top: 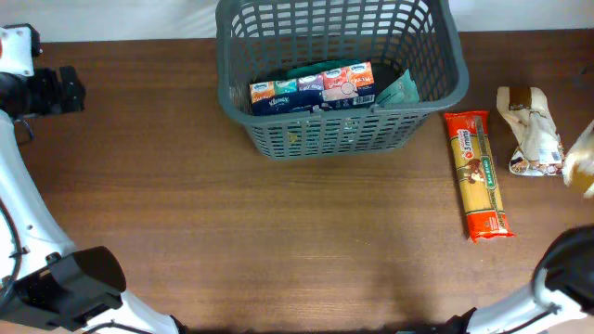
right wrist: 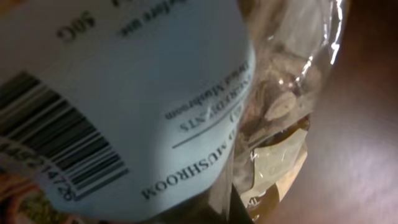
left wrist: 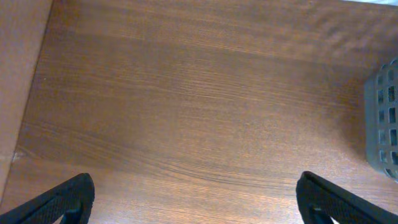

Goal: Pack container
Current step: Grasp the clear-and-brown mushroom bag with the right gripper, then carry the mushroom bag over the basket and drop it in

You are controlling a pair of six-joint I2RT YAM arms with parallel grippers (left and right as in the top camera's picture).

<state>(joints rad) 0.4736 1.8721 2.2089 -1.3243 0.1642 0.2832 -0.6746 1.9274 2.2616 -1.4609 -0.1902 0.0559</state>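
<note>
The basket (top: 427, 93) has room above the tissue packs. My right gripper needs to carry the mushroom bag to the left in the overhead view next, over the tissue packs, and release it.
The dark grey basket (top: 427, 93) stands at the back middle of the table; its corner shows in the left wrist view (left wrist: 384, 118). Inside lie a row of tissue packs (top: 311, 88) and a teal packet (top: 399, 88). My left gripper (top: 67, 89) is open and empty over bare wood at the far left (left wrist: 196, 199). A clear mushroom bag with a white barcode label (right wrist: 155, 106) fills the right wrist view and hides my right fingers. In the overhead view it is a blurred tan shape (top: 581, 165) lifted at the right edge.
An orange spaghetti packet (top: 478, 174) lies lengthwise right of the basket. A white and brown bag (top: 527, 130) lies further right on the table. The arm bases stand at the front left (top: 65, 288) and front right (top: 566, 269).
</note>
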